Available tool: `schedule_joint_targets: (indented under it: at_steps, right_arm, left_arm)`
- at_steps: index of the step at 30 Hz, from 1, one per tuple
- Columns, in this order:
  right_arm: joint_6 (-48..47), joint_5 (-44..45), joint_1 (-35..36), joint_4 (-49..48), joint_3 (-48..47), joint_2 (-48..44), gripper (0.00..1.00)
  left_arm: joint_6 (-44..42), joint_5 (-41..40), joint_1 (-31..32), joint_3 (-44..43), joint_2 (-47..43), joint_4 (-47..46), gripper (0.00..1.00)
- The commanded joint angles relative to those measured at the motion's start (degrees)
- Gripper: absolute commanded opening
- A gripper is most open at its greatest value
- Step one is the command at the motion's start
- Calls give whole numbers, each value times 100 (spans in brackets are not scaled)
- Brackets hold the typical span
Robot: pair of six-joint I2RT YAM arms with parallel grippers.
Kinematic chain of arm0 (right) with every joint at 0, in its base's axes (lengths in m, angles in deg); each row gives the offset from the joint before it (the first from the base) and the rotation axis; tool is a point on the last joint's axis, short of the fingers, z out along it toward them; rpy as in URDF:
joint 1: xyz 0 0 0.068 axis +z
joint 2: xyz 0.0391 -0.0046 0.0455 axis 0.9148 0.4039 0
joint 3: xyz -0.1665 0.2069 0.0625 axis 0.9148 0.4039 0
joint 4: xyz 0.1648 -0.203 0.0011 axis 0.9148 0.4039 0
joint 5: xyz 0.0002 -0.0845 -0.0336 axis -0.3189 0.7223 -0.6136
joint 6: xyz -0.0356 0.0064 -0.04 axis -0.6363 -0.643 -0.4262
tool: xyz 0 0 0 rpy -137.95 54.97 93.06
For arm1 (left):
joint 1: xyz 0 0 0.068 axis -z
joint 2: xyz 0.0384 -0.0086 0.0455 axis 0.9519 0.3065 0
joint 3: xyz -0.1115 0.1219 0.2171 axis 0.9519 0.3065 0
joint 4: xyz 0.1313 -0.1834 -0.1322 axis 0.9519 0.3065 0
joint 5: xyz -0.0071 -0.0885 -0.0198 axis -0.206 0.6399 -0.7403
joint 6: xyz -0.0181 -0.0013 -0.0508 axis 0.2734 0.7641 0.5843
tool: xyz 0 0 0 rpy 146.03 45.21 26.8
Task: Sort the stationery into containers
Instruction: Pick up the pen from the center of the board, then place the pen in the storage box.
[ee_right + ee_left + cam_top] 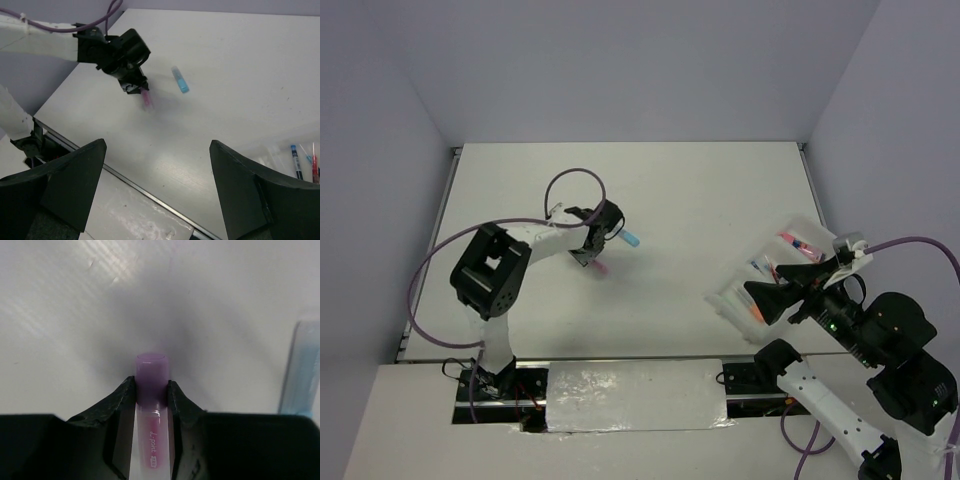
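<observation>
My left gripper rises and moves to the right in the top view next. It releases over the tray's near section [744, 306], because an orange highlighter lies there.
My left gripper [593, 256] is shut on a purple highlighter [601, 267], left of the table's middle. In the left wrist view the fingers [124, 395] clamp its purple cap end [151, 377], and its body slants down to the table close below. A blue highlighter [630, 240] lies on the table just right of it and also shows in the left wrist view [301, 372] and the right wrist view [180, 80]. The translucent tray [802, 222] sits at the right and holds pens and highlighters. My right gripper [760, 301] is open and empty above the tray's near end.
The tray's corner with a blue pen [295, 159] and a red pen [314, 167] shows at the right wrist view's lower right. A metal rail [150, 192] runs along the table's near edge. Purple cables loop off both arms.
</observation>
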Motion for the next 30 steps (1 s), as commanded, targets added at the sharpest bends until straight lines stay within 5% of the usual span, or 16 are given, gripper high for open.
schedule_joint_targets:
  at_steps: [1, 6, 9, 13, 15, 23, 25, 30]
  right_arm:
    - [-76, 80, 22, -214, -59, -83, 92]
    - [-103, 433, 13, -179, -76, -232, 92]
    - [-59, 468, 22, -126, -164, -267, 92]
    - [-76, 512, 22, 84, -418, -258, 92]
    - [-129, 538, 13, 233, -638, -241, 92]
    - [-260, 679, 22, 656, -1113, -293, 92]
    - [-278, 732, 22, 744, -1184, -285, 92]
    - [-304, 697, 13, 744, -1219, -224, 92]
  left_arm:
    - [-750, -249, 386, 501, -873, -678, 0]
    - [-4029, -472, 1590, 203, -1351, -3280, 0]
    - [-4706, 241, 1978, -78, -1264, -4403, 0]
    - [-5847, 2414, 2163, -193, -870, -6283, 0]
    - [-6696, 4226, 2233, -474, -475, -6864, 0]
    - [-8807, 8442, 2242, -3193, 1301, -5150, 4]
    - [-9345, 8626, 2260, -3750, 1741, -4227, 5]
    - [-10489, 8292, 2365, -3489, 1716, -3705, 7]
